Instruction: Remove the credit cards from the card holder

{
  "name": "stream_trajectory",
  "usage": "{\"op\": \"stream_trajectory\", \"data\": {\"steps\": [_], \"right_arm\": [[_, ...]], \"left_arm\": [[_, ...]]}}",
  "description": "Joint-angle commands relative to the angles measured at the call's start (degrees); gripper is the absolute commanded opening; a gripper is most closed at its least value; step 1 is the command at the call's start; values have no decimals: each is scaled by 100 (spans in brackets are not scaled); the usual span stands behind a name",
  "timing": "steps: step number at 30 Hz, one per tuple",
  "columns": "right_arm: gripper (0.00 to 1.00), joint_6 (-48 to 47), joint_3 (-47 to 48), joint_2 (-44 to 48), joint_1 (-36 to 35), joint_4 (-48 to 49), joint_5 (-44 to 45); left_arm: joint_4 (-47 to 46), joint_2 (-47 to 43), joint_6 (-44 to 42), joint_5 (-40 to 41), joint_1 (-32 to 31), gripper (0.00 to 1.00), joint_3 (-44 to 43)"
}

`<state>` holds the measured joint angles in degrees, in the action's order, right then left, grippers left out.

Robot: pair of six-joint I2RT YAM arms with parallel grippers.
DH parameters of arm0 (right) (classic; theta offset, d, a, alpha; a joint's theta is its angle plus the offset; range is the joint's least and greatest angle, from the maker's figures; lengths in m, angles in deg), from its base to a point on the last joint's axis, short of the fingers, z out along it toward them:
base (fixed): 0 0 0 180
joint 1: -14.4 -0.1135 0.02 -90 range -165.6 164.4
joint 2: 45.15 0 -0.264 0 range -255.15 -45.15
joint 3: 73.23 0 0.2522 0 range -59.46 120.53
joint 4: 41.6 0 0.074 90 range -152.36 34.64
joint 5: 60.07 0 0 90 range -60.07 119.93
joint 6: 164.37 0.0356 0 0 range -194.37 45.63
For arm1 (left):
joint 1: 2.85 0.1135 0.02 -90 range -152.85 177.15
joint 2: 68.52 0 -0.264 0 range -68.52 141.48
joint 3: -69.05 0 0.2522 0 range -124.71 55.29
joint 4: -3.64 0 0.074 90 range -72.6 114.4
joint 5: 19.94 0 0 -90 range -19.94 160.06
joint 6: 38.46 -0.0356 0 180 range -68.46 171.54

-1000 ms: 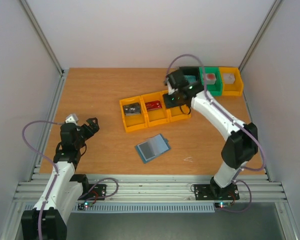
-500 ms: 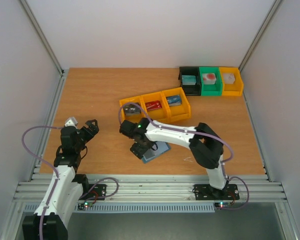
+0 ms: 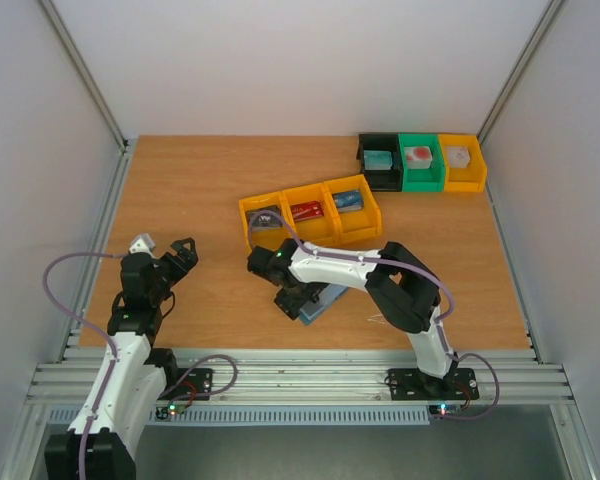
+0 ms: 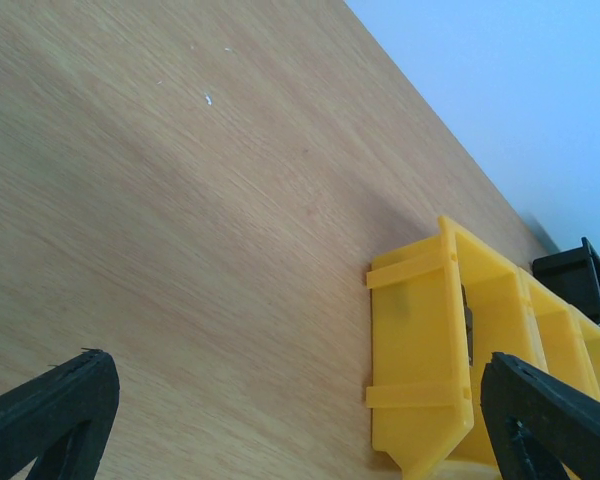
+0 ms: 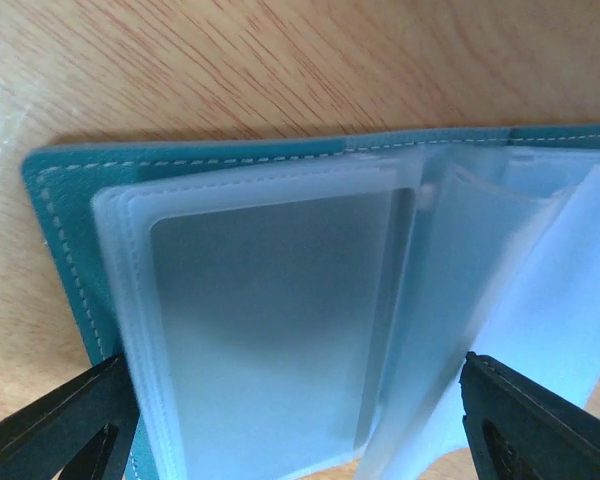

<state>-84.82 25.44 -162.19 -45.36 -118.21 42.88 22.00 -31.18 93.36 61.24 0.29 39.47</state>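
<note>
My right gripper needs to go up and to the right in the wrist view next, then come down over the clear sleeve (image 3: 326,297), since the sleeve's fold stands upright.
The card holder (image 3: 325,300), a blue wallet, lies open on the table, partly under my right gripper (image 3: 298,298). In the right wrist view its clear sleeves (image 5: 280,330) fill the frame, and no card shows in the one facing me. My right gripper (image 5: 295,435) is open, its fingers standing wide at either side of the sleeves. Three credit cards lie in the yellow bins (image 3: 310,232): dark grey (image 3: 267,217), red (image 3: 306,211), blue (image 3: 348,200). My left gripper (image 3: 165,248) hangs open and empty at the near left.
A black bin (image 3: 383,180), a green bin (image 3: 420,182) and a yellow bin (image 3: 462,183) holding blocks stand at the back right. The left wrist view shows the end wall of the yellow bins (image 4: 420,350) across bare wood. A small white scrap (image 3: 377,320) lies right of the wallet.
My right arm swung from the rightmost yellow bin, where the blue card now lies, down to the card holder, and its jaws opened wide. The left arm barely moved.
</note>
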Motion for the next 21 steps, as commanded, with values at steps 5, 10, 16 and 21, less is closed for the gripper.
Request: {"op": "stream_trajectory", "data": {"steps": [5,10,16,21], "right_arm": [[90,-300,-641,378,465,842,-1106],[88,-467,-613,427,577,869,-1321],[90,-556,-561,919,636,802,-1645],[91,-563,-513,1262,771,633,-1449]], "left_arm": [[-302,-107,79,-48,-7,100,85],[-302,-154,98,-58,-22,99,87],[-311,-132,98,-67,-19,99,87],[-315,-94,89,-68,-20,99,87]]}}
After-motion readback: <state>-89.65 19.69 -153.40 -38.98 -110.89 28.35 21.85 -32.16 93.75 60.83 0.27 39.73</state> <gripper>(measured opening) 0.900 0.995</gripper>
